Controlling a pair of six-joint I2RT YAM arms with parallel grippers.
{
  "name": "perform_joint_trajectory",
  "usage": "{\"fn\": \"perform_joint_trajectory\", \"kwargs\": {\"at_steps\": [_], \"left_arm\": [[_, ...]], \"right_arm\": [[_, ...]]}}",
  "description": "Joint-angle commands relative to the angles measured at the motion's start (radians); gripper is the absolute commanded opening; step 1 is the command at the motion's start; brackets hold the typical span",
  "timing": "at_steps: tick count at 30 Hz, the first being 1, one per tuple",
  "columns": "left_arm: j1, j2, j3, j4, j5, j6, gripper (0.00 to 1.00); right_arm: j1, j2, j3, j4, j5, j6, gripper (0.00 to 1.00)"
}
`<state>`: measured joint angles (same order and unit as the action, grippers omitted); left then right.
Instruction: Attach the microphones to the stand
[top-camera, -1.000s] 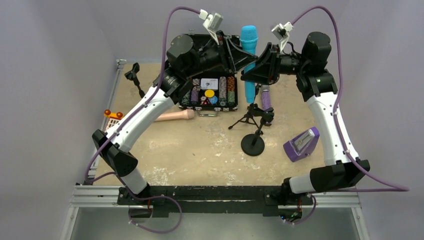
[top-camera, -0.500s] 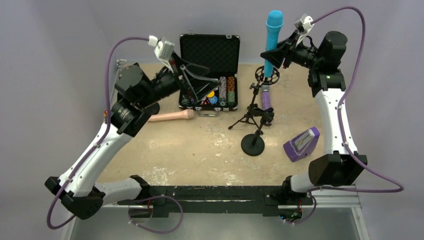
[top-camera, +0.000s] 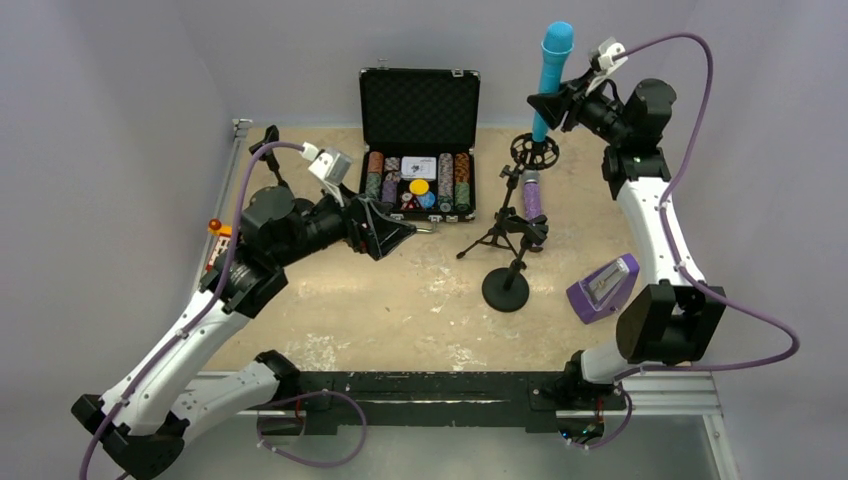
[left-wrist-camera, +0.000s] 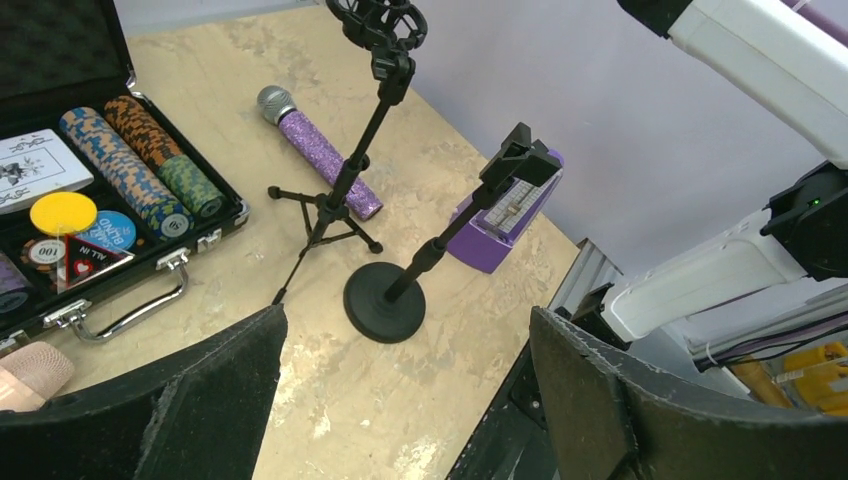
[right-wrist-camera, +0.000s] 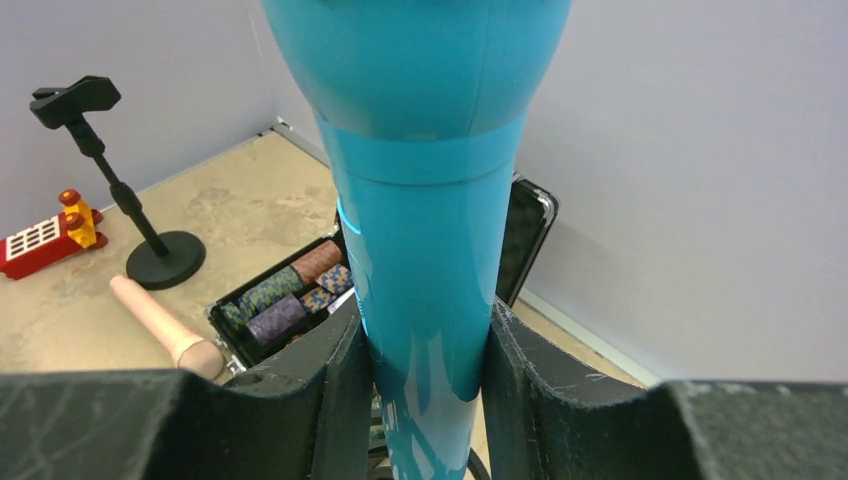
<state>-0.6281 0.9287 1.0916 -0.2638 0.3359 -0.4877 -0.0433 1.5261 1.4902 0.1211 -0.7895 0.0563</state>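
Observation:
The lower end of the blue microphone is over the ring of the tripod stand's ring holder. My right gripper will move down toward the ring holder until the microphone sits in it.
My right gripper is shut on the blue microphone and holds it upright at the back, its lower end just above the ring holder of the tripod stand. In the right wrist view the blue microphone fills the gap between the pads. A purple glitter microphone lies on the table behind the tripod stand; it also shows in the left wrist view. A round-base stand with a clip stands in front. A pink microphone lies partly behind my left gripper, which is open and empty above the table.
An open black case of poker chips stands at the back centre. A purple metronome sits at the right. Another small clip stand and a red toy are at the far left.
My left arm has swung forward and down to the left, away from the case. My right gripper has carried the blue microphone rightward and back, stood it upright over the tripod stand's ring.

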Motion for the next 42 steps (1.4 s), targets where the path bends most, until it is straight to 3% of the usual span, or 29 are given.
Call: {"fn": "perform_joint_trajectory", "kwargs": {"at_steps": [1,8,15,18,29,34,42], "left_arm": [[0.007,-0.071,-0.028,-0.009,-0.03,0.02,0.94],[0.007,-0.116,-0.096,-0.017,-0.029,0.005,0.95],[0.008,-0.176,-0.148,-0.017,-0.04,-0.006,0.95],[0.008,-0.202,-0.157,-0.035,-0.048,-0.002,0.95],[0.007,-0.26,-0.2,-0.059,-0.074,0.0,0.95],[0.006,-0.276,-0.203,-0.066,-0.073,-0.003,0.95],[0.007,-0.321,-0.209,-0.103,-0.071,-0.002,0.96]], "right_arm": [[0.0,-0.075,-0.106,0.076,-0.035,0.014,0.0],[0.0,-0.142,-0.15,0.106,-0.094,0.057,0.0],[-0.001,-0.085,-0.176,0.08,-0.065,0.065,0.0],[-0.001,-0.064,-0.198,0.082,-0.094,0.065,0.08],[-0.001,-0.125,-0.219,0.076,-0.138,0.066,0.58],[-0.005,-0.142,-0.156,0.021,-0.165,0.101,0.68],[-0.009,-0.186,-0.067,-0.114,-0.199,0.062,0.74]]}}
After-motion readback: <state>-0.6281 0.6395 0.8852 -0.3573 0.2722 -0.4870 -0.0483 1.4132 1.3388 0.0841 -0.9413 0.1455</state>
